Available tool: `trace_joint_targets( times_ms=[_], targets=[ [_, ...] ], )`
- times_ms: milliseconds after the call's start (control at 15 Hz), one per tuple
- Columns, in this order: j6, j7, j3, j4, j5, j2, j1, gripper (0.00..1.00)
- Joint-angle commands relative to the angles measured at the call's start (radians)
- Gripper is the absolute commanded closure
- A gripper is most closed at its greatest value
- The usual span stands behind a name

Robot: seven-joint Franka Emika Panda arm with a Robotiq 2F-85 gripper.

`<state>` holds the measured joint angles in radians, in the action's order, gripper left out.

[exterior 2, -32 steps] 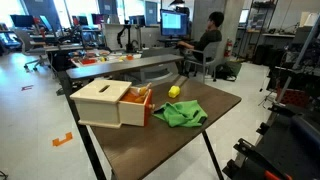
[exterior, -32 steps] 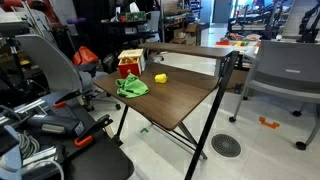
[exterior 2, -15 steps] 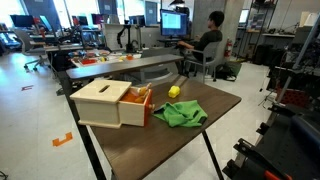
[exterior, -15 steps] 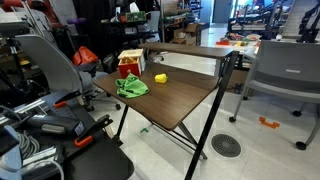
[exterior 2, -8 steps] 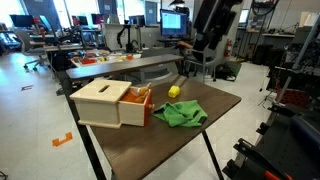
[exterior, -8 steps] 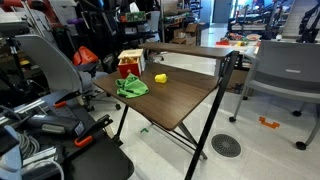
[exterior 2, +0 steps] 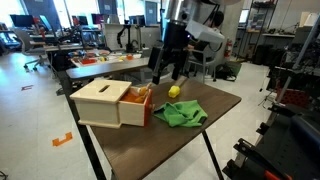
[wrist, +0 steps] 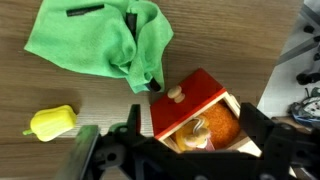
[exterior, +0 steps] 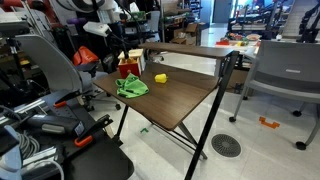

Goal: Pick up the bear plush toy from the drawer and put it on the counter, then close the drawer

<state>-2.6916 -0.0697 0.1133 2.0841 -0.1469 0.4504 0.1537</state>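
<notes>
My gripper moves toward the box point(exterior 2: 103, 102) next, then down onto the bear's yellow and cream part in the drawer, before it grabs the bear.
A small wooden box point(exterior 2: 103, 102) stands on the brown table point(exterior 2: 205, 135). Its red-fronted drawer point(wrist: 193, 94) is pulled open. An orange bear plush point(wrist: 195, 128) lies inside the drawer; it also shows as an orange patch in an exterior view point(exterior 2: 143, 103). My gripper point(exterior 2: 165, 74) hangs open and empty above the table, just beyond the box and apart from it. In the wrist view the open fingers point(wrist: 180, 152) frame the drawer from above. In an exterior view the arm point(exterior: 104, 12) is above the box point(exterior: 130, 62).
A crumpled green cloth point(exterior 2: 180, 113) point(wrist: 100, 40) and a small yellow toy point(exterior 2: 174, 92) point(wrist: 52, 122) lie on the table beside the box. Office chairs point(exterior: 55, 65), desks and a seated person surround the table.
The arm has swung into view and come down over the table toward the box. The box, drawer, cloth and yellow toy have not moved.
</notes>
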Motion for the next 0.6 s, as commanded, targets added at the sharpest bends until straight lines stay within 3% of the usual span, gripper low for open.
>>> trace_joint_targets(
  times_ms=[0, 133, 200, 267, 533],
  targets=[
    [0.030, 0.035, 0.025, -0.169, 0.016, 0.131, -0.002, 0.00],
    [0.039, 0.043, 0.032, -0.227, 0.018, 0.176, 0.004, 0.00],
    [0.038, 0.042, 0.036, -0.250, 0.019, 0.195, 0.004, 0.08],
    [0.036, 0.038, 0.039, -0.270, 0.023, 0.210, 0.006, 0.26],
    [0.039, 0.046, 0.039, -0.322, 0.024, 0.246, 0.010, 0.58]
  ],
)
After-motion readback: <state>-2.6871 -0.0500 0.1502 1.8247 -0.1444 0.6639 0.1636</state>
